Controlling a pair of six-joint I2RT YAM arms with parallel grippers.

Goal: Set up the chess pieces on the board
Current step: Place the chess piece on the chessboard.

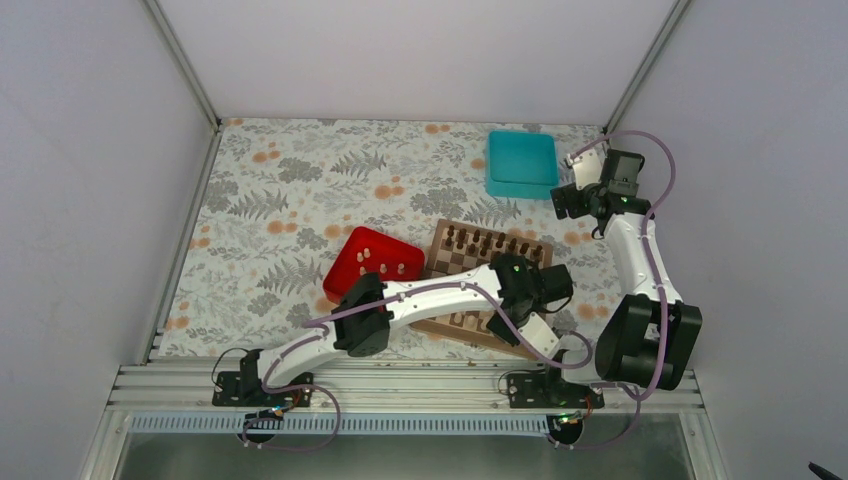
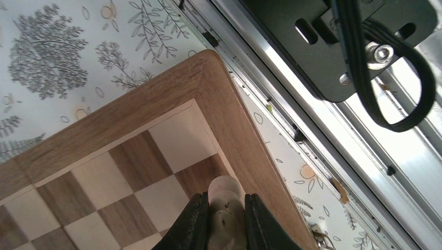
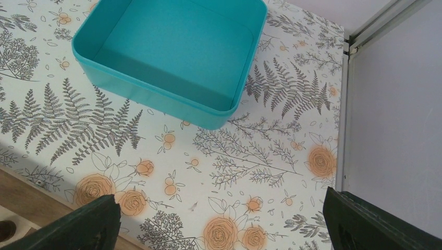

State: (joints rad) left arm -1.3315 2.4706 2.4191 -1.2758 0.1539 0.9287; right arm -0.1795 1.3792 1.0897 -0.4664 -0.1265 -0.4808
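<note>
The square is empty beneath the pale chess piece, so my left gripper will next lower and release it on the dark square (image 2: 199, 177) beside the light corner square.
The board (image 1: 447, 262) lies at the front of the table, right of the middle, with dark pieces along its far rows and several pale chess pieces (image 1: 470, 321) on its near rows. More pale pieces lie in the red tray (image 1: 345, 268). My left gripper (image 1: 533, 335) reaches over the board's near right corner. In the left wrist view it (image 2: 225, 221) is shut on a pale chess piece (image 2: 225, 200), held low over a dark square next to the light corner square, by the border (image 2: 130, 114). My right gripper (image 1: 580, 168) is open and empty above the table (image 3: 224, 226).
An empty teal box (image 1: 522, 163) stands at the back right, also in the right wrist view (image 3: 172, 52). The red tray sits left of the board. The metal rail and the right arm's base (image 2: 339, 47) lie just beyond the board's near corner.
</note>
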